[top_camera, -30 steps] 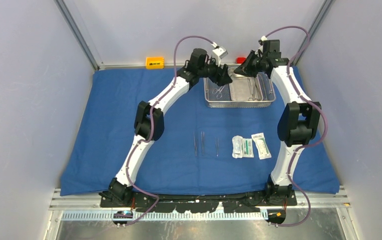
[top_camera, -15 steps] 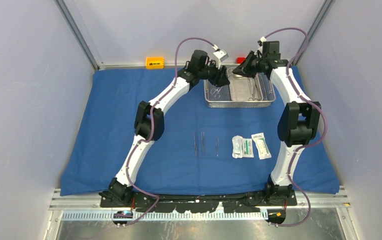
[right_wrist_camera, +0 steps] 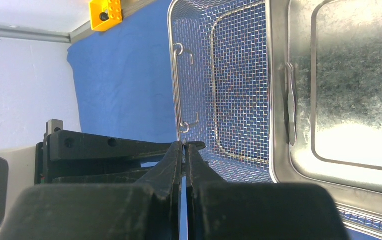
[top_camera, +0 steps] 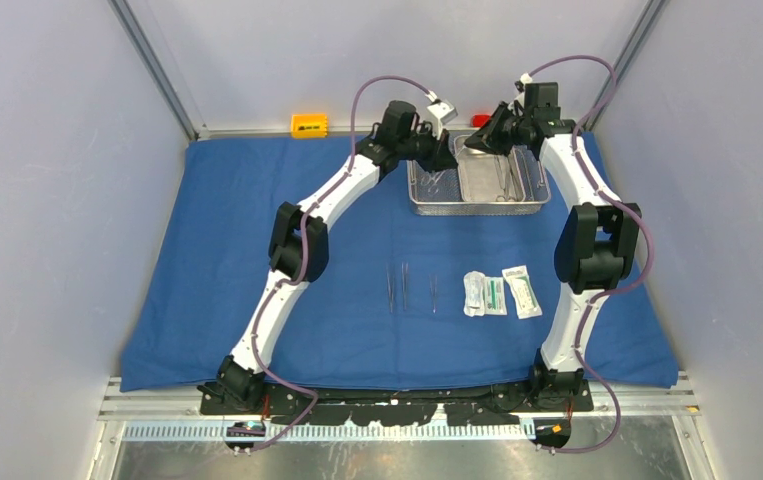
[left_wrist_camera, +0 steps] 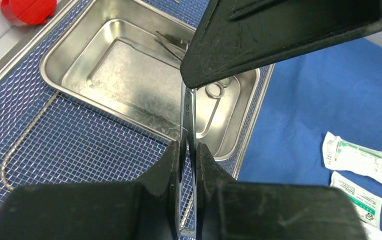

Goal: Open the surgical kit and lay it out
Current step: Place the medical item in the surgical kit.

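Observation:
My left gripper holds the forceps and should move back and down next to let go of them on bare cloth beside the thin instruments. That spot is below my gripper, toward my base.
A thin steel forceps hangs over the steel mesh tray, gripped at both ends. My left gripper is shut on one end and my right gripper pinches the other. In the top view the two grippers meet tip to tip above the tray's back edge. Inside the tray sits the smaller steel pan, with scissors lying in it. Several thin instruments and white-green packets lie on the blue cloth.
An orange block and a red block stand on the bare table behind the cloth. Grey walls close in the left, right and back. The arms' bases sit at the near edge.
My left gripper has gone from open to shut, closing on the forceps that the right gripper holds. Both arms have barely moved.

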You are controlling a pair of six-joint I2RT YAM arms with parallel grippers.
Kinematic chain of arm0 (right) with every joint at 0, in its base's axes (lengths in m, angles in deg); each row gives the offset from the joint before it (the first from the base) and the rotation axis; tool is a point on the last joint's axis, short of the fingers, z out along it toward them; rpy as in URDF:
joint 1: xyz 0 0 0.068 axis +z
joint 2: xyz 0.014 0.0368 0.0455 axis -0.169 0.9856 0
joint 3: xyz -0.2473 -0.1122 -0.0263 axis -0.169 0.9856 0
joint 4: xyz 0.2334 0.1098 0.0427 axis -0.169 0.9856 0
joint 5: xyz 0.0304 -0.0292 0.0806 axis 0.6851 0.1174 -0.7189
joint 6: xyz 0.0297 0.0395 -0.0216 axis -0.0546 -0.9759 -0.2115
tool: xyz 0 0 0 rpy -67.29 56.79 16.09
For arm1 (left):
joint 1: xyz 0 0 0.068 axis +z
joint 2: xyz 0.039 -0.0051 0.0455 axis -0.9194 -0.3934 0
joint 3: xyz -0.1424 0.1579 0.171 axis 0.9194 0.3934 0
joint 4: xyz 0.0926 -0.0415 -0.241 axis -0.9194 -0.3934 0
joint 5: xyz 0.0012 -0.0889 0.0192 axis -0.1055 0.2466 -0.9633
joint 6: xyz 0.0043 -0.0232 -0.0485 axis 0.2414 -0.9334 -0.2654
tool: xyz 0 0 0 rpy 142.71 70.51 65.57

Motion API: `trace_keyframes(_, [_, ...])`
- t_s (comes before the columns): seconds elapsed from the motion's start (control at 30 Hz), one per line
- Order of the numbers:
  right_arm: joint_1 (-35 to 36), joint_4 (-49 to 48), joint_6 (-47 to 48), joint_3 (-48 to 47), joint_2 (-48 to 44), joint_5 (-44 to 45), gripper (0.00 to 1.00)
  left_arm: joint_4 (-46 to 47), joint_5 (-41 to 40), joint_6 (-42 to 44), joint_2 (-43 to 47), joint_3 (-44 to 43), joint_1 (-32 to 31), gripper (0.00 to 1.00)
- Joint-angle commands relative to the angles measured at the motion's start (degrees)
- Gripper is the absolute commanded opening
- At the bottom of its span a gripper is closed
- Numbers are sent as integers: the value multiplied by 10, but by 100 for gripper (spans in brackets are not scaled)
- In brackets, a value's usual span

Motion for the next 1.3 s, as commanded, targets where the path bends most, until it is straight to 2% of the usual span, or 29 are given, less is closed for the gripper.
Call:
trace_keyframes(0.0, [3,-26,-9,0,-43,-16,1,-1,6,-1,43,-3,-2,0])
trace_keyframes(0.2, [2,-28,2,2,-48,-23,1,-9,-39,-26,69,23,1,0])
trace_keyframes(0.27, [2,-27,7,2,-50,-26,8,-15,-64,-35,87,39,1,0])
trace_keyframes(0.5, [2,-10,34,1,-70,-15,45,-46,-176,-45,187,144,1,0])
trace_keyframes(0.57, [2,-7,39,4,-81,-16,49,-65,-211,-47,214,173,1,0])
trace_keyframes(0.7, [1,7,60,7,-99,-10,51,-126,-311,-74,277,244,-2,0])
trace_keyframes(0.83, [2,30,88,14,-113,2,51,-186,-391,-130,345,353,-9,0])
trace_keyframes(1.03, [-7,66,125,37,-128,24,50,-171,-463,-199,482,566,-47,0])
trace_keyframes(1.17, [-17,72,157,76,-160,25,50,-178,-501,-242,540,641,-53,0])
trace_keyframes(1.27, [-37,68,180,113,-194,28,50,-171,-482,-286,564,699,-37,0])
